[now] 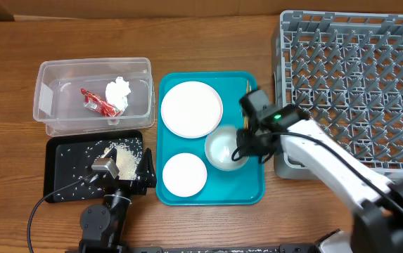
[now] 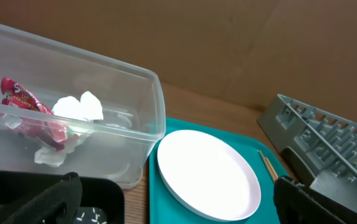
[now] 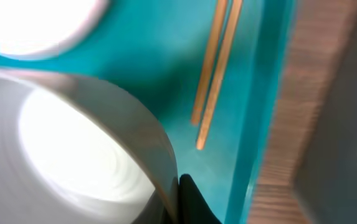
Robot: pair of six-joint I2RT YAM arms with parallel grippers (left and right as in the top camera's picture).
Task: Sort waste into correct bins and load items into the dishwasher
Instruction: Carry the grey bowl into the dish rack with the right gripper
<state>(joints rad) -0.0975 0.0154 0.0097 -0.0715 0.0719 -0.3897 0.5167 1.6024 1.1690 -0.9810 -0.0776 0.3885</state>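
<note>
The middle pegs of the dish rack are empty, so my right gripper will lift to the right in the overhead view, tilt the bowl (image 1: pixel 222 149) onto the rack's middle wires and let go of the bowl's rim.
My right gripper (image 1: pixel 242 146) is shut on the right rim of the pale bowl (image 1: pixel 222 149) on the teal tray (image 1: pixel 219 188); the right wrist view shows a finger (image 3: pixel 178 186) against the bowl wall (image 3: pixel 72 143). Wooden chopsticks (image 3: pixel 215 68) lie beside it at the tray's right edge. A large plate (image 1: pixel 191 108) and a small plate (image 1: pixel 184 173) sit on the tray. The clear tub (image 1: pixel 94 65) holds the red wrapper (image 1: pixel 96 102) and the tissue (image 1: pixel 119 91). Rice (image 1: pixel 124 158) lies in the black tray (image 1: pixel 64 158). My left gripper (image 1: pixel 124 170) is open above it. The cup is out of view.
The grey dish rack (image 1: pixel 356 77) stands at the right, close to the teal tray's right edge. In the left wrist view my open fingers (image 2: pixel 177 182) frame the tub (image 2: pixel 134 99), the large plate (image 2: pixel 206 174) and a corner of the rack (image 2: pixel 315 134).
</note>
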